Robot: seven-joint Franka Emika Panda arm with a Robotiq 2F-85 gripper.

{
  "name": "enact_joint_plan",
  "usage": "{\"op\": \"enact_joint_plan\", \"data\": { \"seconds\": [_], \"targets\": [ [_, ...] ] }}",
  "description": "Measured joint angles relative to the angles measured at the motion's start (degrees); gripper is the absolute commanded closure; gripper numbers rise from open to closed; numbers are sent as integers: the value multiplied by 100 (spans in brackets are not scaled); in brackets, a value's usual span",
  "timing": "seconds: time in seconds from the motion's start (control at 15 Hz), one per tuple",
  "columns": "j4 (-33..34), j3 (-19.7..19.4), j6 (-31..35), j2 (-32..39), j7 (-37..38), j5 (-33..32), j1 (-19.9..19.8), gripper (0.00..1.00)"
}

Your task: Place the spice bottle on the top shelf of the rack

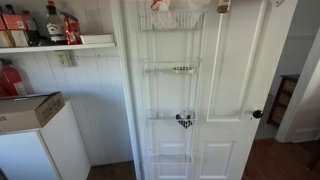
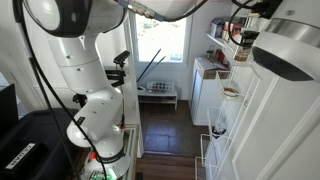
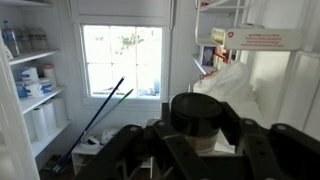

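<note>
Next, my gripper will move outward, toward the right in the wrist view, and release beside the white bag, since that spot lies outward of it on that side.
In the wrist view my gripper [image 3: 198, 150] is shut on the spice bottle [image 3: 200, 115], a small bottle with a dark round cap and a pale body held upright between the black fingers. The rack [image 1: 172, 90] is a tall white wire rack hanging on a white door. Its top shelf [image 1: 170, 19] is the uppermost basket, near the frame's top edge. Lower baskets of the rack show in an exterior view [image 2: 213, 152]. I cannot make out the gripper in the first exterior view, but the second shows it at the upper right, holding the bottle.
A solid white wall shelf [image 1: 55, 45] carries red-labelled bottles. A cardboard box [image 1: 28, 108] sits on a white cabinet. The door has a dark knob [image 1: 257, 114]. A white bag [image 3: 235, 85] hangs just behind the bottle. A window [image 3: 120, 60] and leaning broom handles [image 3: 105, 110] stand further back.
</note>
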Motion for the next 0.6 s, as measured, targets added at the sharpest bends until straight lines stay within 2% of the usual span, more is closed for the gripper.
{"op": "enact_joint_plan", "data": {
  "seconds": [0.6],
  "targets": [
    [-545, 217, 217, -131, 123, 1136, 99, 74]
  ]
}}
